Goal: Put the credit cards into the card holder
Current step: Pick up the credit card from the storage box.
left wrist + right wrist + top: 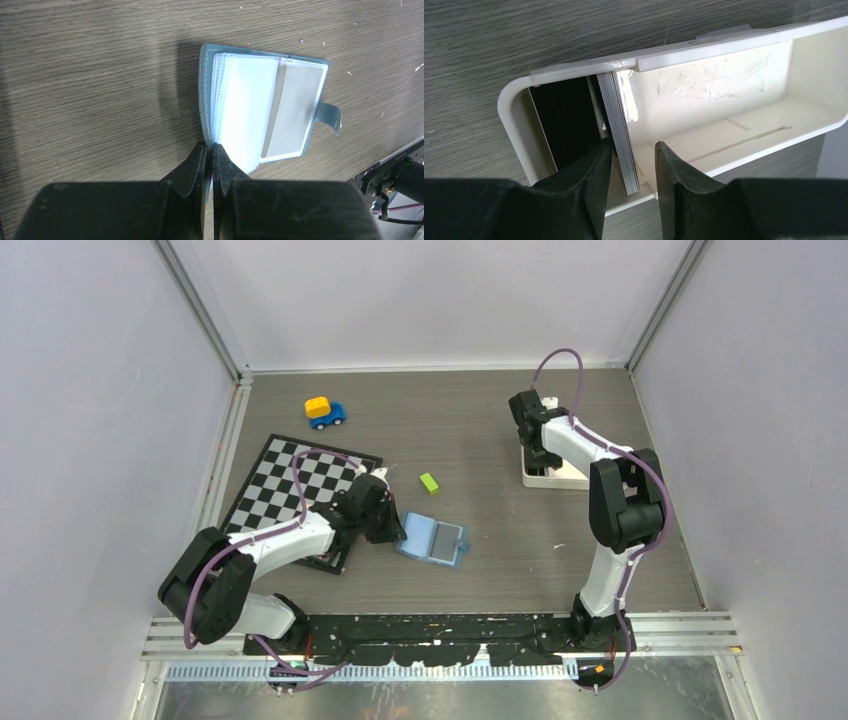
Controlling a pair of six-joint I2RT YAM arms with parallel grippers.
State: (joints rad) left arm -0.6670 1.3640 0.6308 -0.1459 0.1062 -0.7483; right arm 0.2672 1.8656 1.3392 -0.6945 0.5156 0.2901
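One finger already lies along the stack's dark side, so I should next raise my right gripper slightly and narrow its fingers onto the dark card there [607,122].
The teal-blue card holder [433,540] lies open on the table, its light inner sleeves [247,107] facing up and one grey-tan card [292,112] in the right sleeve. My left gripper [210,147] is shut on the outer left edge of its left cover. Over at the back right, my right gripper [631,150] reaches into a white tray [514,120]. It stands open around a stack of grey-edged credit cards [619,125] that stands on edge. The right finger is clear of the stack. A black card [564,117] leans at the tray's end.
A lime-green block [429,482] lies just behind the card holder. A checkerboard [290,480] sits under my left arm, and a yellow and blue toy car [324,412] is at the back left. The white tray [545,481] is partly covered by my right arm.
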